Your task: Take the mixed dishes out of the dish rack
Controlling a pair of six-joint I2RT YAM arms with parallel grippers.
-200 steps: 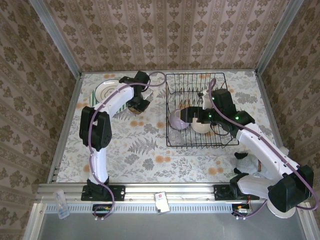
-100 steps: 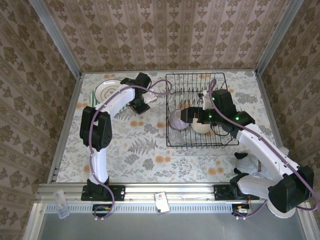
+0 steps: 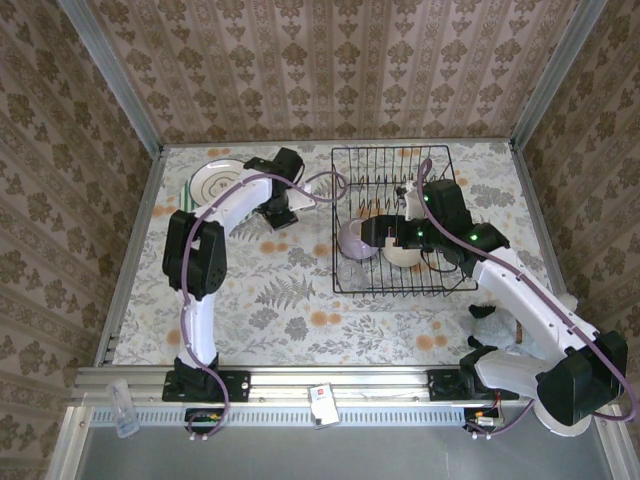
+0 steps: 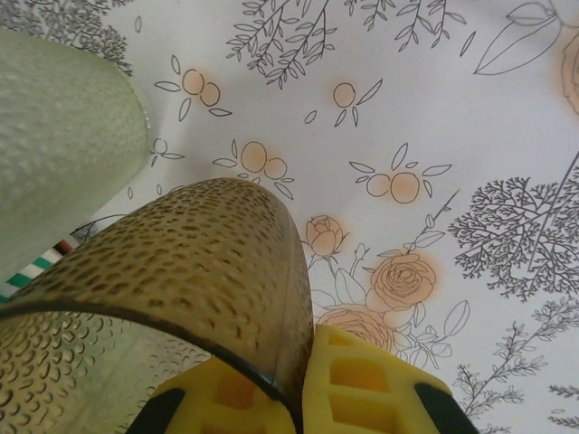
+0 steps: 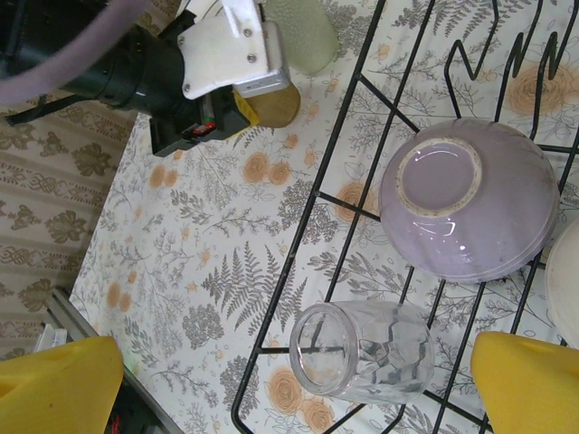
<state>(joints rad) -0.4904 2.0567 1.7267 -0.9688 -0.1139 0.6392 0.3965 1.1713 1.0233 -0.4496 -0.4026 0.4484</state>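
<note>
The spot beside the pale-green cup is clear, so my left gripper will lower slightly next, set the amber dimpled cup [image 4: 181, 280] onto the tablecloth there and release the amber rim.
My left gripper [image 4: 298, 384] is shut on the rim of an amber dimpled cup [image 4: 181, 280], one yellow finger inside and one outside. The cup is low over the floral tablecloth, close beside a pale-green cup [image 4: 63, 136]. From above, this gripper [image 3: 283, 203] sits just right of the stacked plates [image 3: 215, 180]. My right gripper [image 5: 289, 389] stands open over the black wire dish rack [image 5: 298, 244]. Below it a clear glass [image 5: 362, 353] stands on end, and a lavender bowl [image 5: 470, 199] rests upside down. A cream dish [image 3: 403, 255] lies beside the bowl.
A striped plate edge [image 4: 32, 271] peeks out under the green cup. The left arm's cable [image 3: 320, 180] loops toward the rack's left side. Metal rails and patterned walls bound the table. Open tablecloth [image 3: 270, 300] lies in front of the rack's left.
The left gripper has lowered the amber cup a little. The right arm has stayed over the rack.
</note>
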